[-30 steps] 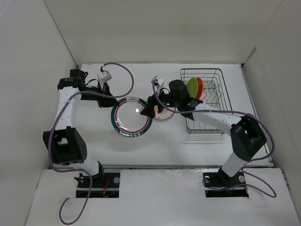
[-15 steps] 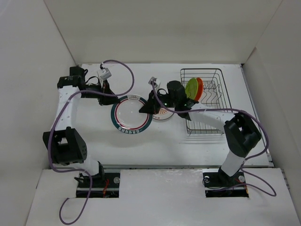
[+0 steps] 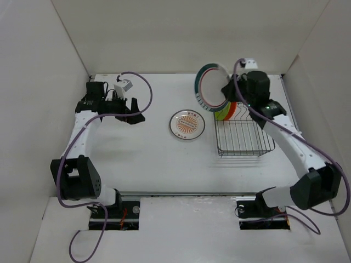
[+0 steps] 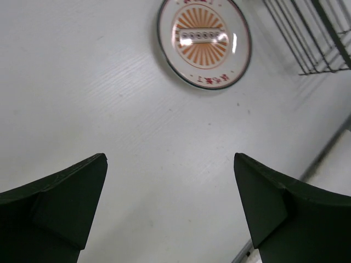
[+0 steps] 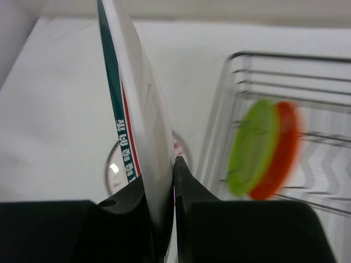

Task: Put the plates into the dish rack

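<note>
My right gripper moves across past the lime green and orange plates next, then down into the rack.
My right gripper (image 3: 226, 90) (image 5: 160, 175) is shut on the rim of the white plate with dark green and red rings (image 3: 211, 87) (image 5: 131, 109). It holds that plate on edge in the air, over the far left corner of the black wire dish rack (image 3: 241, 154) (image 5: 258, 60). A lime green plate (image 3: 221, 114) (image 5: 252, 148) and an orange plate (image 3: 232, 111) (image 5: 284, 148) stand upright in the rack. The sunburst plate (image 3: 187, 125) (image 4: 204, 41) lies flat on the table left of the rack. My left gripper (image 3: 137, 110) (image 4: 169, 158) is open with nothing in it, well left of the sunburst plate.
White walls enclose the table on the left, back and right. A corner of the rack (image 4: 318, 33) shows at the upper right of the left wrist view. Purple cables loop over both arms.
The right gripper shut on the ringed plate and took it from the left gripper in the air, up and right to the rack. The left gripper let go of that plate, opened wide and stayed about where it was.
</note>
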Robot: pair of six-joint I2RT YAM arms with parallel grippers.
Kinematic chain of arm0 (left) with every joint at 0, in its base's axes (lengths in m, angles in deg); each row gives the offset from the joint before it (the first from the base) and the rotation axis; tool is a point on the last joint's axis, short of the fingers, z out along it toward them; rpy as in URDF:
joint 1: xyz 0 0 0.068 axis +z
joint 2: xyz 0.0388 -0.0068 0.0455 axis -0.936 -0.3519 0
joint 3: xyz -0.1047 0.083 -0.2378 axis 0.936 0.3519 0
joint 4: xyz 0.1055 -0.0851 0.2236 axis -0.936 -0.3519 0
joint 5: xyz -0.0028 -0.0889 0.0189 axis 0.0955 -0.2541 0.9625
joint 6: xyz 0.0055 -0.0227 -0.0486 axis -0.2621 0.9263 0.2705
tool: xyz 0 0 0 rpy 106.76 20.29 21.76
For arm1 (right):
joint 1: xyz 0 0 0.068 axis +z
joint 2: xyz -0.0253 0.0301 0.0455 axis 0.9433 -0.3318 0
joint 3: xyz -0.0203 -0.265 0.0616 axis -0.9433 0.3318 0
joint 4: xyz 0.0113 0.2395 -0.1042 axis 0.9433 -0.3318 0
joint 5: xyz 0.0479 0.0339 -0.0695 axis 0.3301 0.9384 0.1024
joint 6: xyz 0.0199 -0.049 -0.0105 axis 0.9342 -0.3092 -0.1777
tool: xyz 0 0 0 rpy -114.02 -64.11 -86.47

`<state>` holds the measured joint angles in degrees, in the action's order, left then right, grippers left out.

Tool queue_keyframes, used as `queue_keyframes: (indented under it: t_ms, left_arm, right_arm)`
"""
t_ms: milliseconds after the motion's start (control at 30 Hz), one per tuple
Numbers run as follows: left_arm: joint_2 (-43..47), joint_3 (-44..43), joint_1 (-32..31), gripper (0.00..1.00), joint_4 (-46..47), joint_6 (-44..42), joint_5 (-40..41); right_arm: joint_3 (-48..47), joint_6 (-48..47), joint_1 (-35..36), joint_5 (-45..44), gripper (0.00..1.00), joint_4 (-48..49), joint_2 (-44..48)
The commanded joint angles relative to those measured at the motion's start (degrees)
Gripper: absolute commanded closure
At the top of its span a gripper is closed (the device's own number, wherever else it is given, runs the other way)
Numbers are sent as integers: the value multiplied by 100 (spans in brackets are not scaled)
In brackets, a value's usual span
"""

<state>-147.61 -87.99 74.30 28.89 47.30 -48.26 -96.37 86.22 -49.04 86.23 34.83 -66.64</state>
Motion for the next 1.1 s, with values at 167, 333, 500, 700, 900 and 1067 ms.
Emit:
queue_keyframes:
  t_ms: [167,333,500,700,900,1067]
  left_arm:
    - [476,198,-482,0,1268,1050,1904]
    - [405,198,-482,0,1320,1191,2088]
    - [519,259,-482,0,1382,1191,2141]
    - [572,312,-482,0,1435,1191,2142]
    - [625,365,-482,0,1435,1191,2089]
    - [677,365,-482,0,1435,1191,2089]
  right_arm:
    - [-960,-659,-1173,-2032,100,-1005,877]
    - [-837,-879,-1885,-2138,100,-733,798]
    - [-556,-1002,-1956,-2015,100,-337,596]
    - [-485,-1002,-1956,-2181,100,-187,262]
    - [-485,-1055,-1956,-2234,100,-134,-98]
    - [-537,-1055,-1956,-2234,100,-134,-467]
